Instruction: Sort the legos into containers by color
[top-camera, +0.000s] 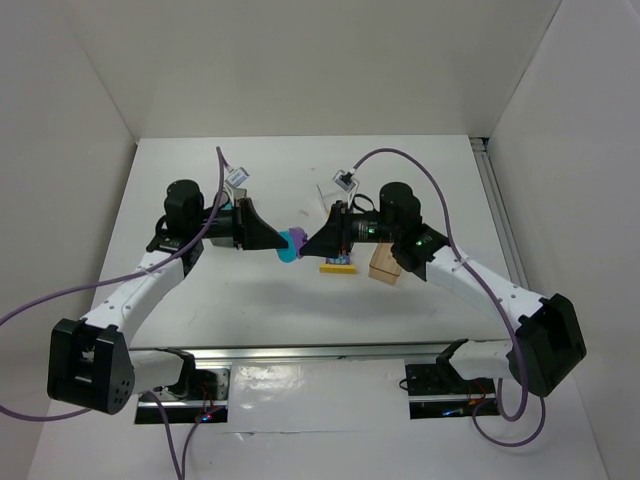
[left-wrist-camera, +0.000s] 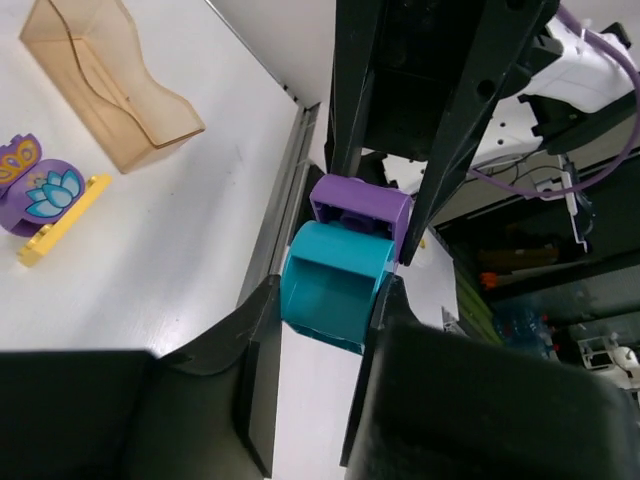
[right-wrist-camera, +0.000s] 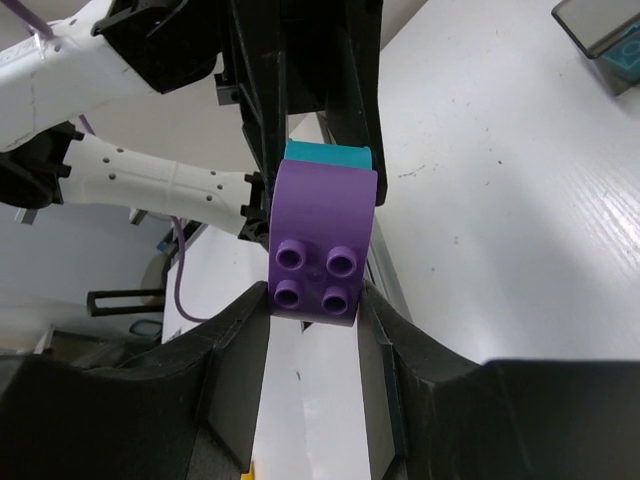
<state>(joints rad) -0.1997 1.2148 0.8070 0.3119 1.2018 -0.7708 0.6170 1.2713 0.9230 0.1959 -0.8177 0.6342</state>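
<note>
The purple lego (left-wrist-camera: 360, 205) comes off the teal lego stuck to it next, then my right gripper turns downward over the empty tan box (left-wrist-camera: 110, 75) and lowers to open.
A teal lego (left-wrist-camera: 335, 285) and a purple lego (left-wrist-camera: 360, 205) are stuck together and held in the air between both grippers (top-camera: 292, 245). My left gripper (left-wrist-camera: 330, 300) is shut on the teal lego. My right gripper (right-wrist-camera: 313, 300) is shut on the purple lego (right-wrist-camera: 320, 230), whose four studs face the right wrist camera; the teal lego (right-wrist-camera: 325, 153) shows behind it. A thin yellow plate (left-wrist-camera: 60, 222) lies on the table with a purple printed piece (left-wrist-camera: 45, 190) on it. The tan box (left-wrist-camera: 110, 75) stands empty beside it. The dark grey box (right-wrist-camera: 600, 25) holds something teal.
In the top view the yellow plate (top-camera: 337, 266) and the tan box (top-camera: 384, 263) lie under the right arm. A faint clear box (top-camera: 328, 192) seems to stand behind the right gripper. White walls close in the table (top-camera: 200, 190) at back and sides.
</note>
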